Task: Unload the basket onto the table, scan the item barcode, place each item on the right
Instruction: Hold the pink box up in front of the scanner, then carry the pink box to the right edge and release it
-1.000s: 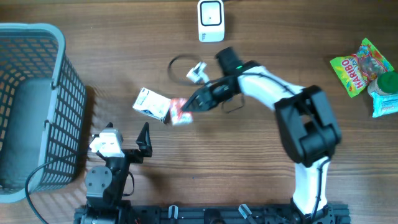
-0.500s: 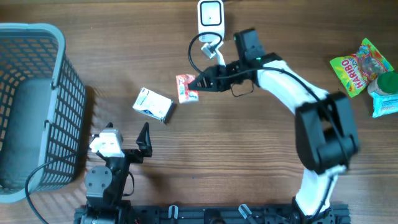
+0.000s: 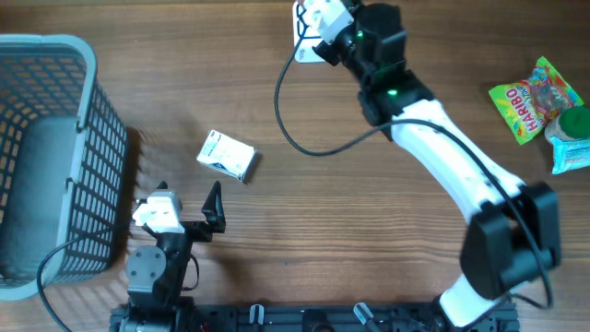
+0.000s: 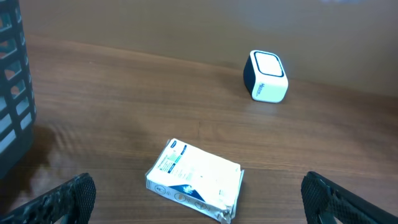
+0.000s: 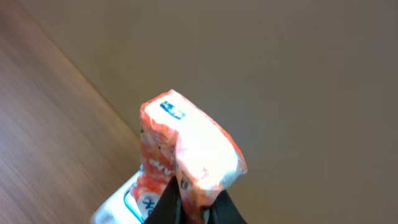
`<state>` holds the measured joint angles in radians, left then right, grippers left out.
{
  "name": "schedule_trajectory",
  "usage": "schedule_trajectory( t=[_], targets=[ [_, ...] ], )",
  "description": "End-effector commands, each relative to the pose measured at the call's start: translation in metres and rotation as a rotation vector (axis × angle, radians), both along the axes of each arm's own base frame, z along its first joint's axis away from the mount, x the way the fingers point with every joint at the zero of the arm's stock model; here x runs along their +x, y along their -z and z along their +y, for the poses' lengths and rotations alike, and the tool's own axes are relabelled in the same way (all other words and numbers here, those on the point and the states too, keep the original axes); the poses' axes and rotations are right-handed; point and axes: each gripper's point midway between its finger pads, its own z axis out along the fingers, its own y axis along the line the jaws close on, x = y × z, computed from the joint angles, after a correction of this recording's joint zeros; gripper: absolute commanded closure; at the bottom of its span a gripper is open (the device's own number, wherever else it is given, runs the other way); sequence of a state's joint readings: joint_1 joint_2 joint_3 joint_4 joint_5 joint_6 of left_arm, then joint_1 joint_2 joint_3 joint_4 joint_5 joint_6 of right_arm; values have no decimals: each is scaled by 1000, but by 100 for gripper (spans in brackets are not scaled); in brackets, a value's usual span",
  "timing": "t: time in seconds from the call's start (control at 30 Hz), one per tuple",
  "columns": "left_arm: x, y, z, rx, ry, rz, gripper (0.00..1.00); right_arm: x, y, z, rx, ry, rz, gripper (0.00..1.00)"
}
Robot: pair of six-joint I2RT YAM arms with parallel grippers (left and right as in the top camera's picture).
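My right gripper swings sideways and down next to release the packet (image 5: 186, 155) by the Haribo bag, as that bare wood lies to its right in the overhead view.
A small red-and-white snack packet (image 5: 186, 155) sticks up from my right gripper (image 5: 193, 208), whose jaws are shut on its lower end. Just beneath it shows the white scanner (image 5: 118, 208) with its blue-outlined window. From overhead my right arm reaches to the table's far edge and its wrist covers most of the scanner (image 3: 302, 33); the packet is hidden there. A white box (image 3: 227, 154) lies flat on the wood, also in the left wrist view as the white box (image 4: 196, 180), ahead of my left gripper (image 3: 184, 210), which stands open and empty near the front edge.
A grey basket (image 3: 88, 101) fills the left side. A Haribo bag (image 3: 533, 97) and a green-topped pack (image 3: 572, 138) lie at the far right. A black cable (image 3: 286, 120) loops over the wood below the scanner.
My right arm has lifted the red packet from beside the white box and carried it up and back over the scanner. The left arm and the white box have not moved.
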<state>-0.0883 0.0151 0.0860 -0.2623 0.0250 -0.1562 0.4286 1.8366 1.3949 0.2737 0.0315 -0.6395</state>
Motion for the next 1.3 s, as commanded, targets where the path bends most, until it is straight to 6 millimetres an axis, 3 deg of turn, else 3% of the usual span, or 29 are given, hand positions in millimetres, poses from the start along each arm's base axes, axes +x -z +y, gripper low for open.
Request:
schedule_trajectory(
  t=[0.0,0.03,0.1,0.2,0.33,0.47,0.53,0.6,0.67,0.73,0.8,0.87,0.93,1.07,1.13,1.23,1.27],
  targets=[
    [0,1,0,-11,0,-2,0,43,42,-9,-64,142,-87,95],
    [0,1,0,-11,0,-2,0,58,69,-2,-151,128,-89,96],
    [0,1,0,-11,0,-2,0,80,94,-1,-271,157,-105,96],
    [0,1,0,-11,0,-2,0,105,104,-8,-477,226,-161,95],
    [0,1,0,-11,0,-2,0,105,109,-3,-756,191,-214,95],
    [0,1,0,-11,0,-2,0,93,136,10,-854,131,-130,96],
    [0,1,0,-11,0,-2,0,88,132,18,-792,156,-119,96],
    [0,1,0,-11,0,-2,0,81,110,24,-776,187,-141,96],
    [0,1,0,-11,0,-2,0,76,80,13,-777,255,-147,96],
    [0,1,0,-11,0,-2,0,65,45,-29,-788,373,-67,96],
    [0,1,0,-11,0,-2,0,52,26,-109,-661,591,83,96],
    [0,1,0,-11,0,-2,0,40,58,-177,-541,660,302,96],
    [0,1,0,-11,0,-2,0,27,114,-226,-365,600,547,96],
    [0,1,0,-11,0,-2,0,34,170,-331,-15,707,668,96],
    [0,1,0,-11,0,-2,0,32,199,-369,48,796,698,96],
    [0,1,0,-11,0,-2,0,21,241,-406,257,967,754,96],
    [0,1,0,-11,0,-2,0,17,243,-419,356,1036,749,69]
  ],
)
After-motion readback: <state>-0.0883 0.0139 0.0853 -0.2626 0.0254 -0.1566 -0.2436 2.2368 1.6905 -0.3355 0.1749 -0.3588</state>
